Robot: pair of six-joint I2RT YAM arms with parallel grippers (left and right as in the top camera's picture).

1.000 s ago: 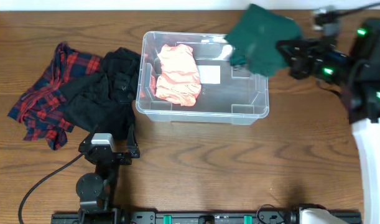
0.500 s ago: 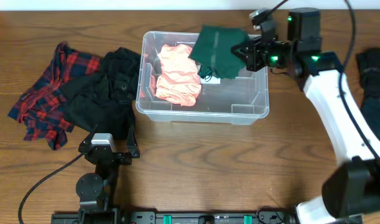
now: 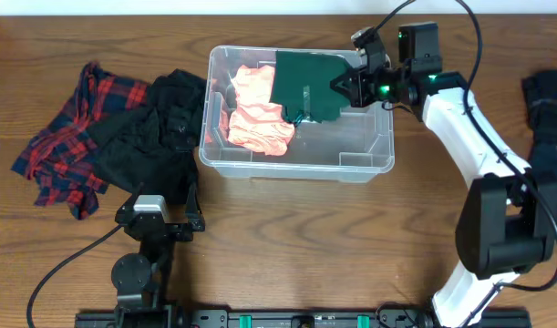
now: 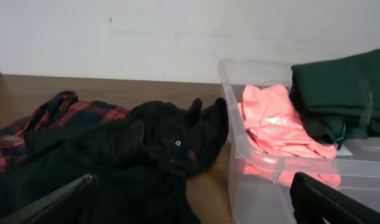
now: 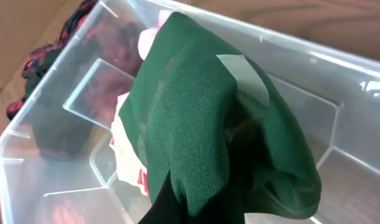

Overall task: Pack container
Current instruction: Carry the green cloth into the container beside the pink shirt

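Note:
My right gripper lowers the dark green cloth into the free space of the tub's bare bottom beside the pink cloth point(image 3: 256, 115) below next and releases it.
The container point(image 3: 296, 169) is a clear tub at the table's middle back. It holds a pink cloth point(image 3: 256, 115) at its left end. My right gripper point(image 3: 344, 87) is shut on a dark green cloth point(image 3: 305, 84) and holds it over the tub's middle, partly above the pink cloth. In the right wrist view the green cloth point(image 5: 208, 124) hangs over the tub point(image 5: 46, 124), and the fingertips show at the bottom, pinching it. My left gripper point(image 3: 159, 219) is open and empty near the front, left of the tub. In the left wrist view the tub point(image 4: 252, 168) shows with the pink cloth point(image 4: 277, 124) and the green cloth point(image 4: 339, 93) in it.
A black garment point(image 3: 155, 137) lies against the tub's left wall, and a red plaid shirt point(image 3: 68, 137) lies further left. Another dark item point(image 3: 547, 100) sits at the right edge of the table.
My right arm has swung left with the green cloth, from beyond the tub's right back corner to over its middle. The left arm has not moved.

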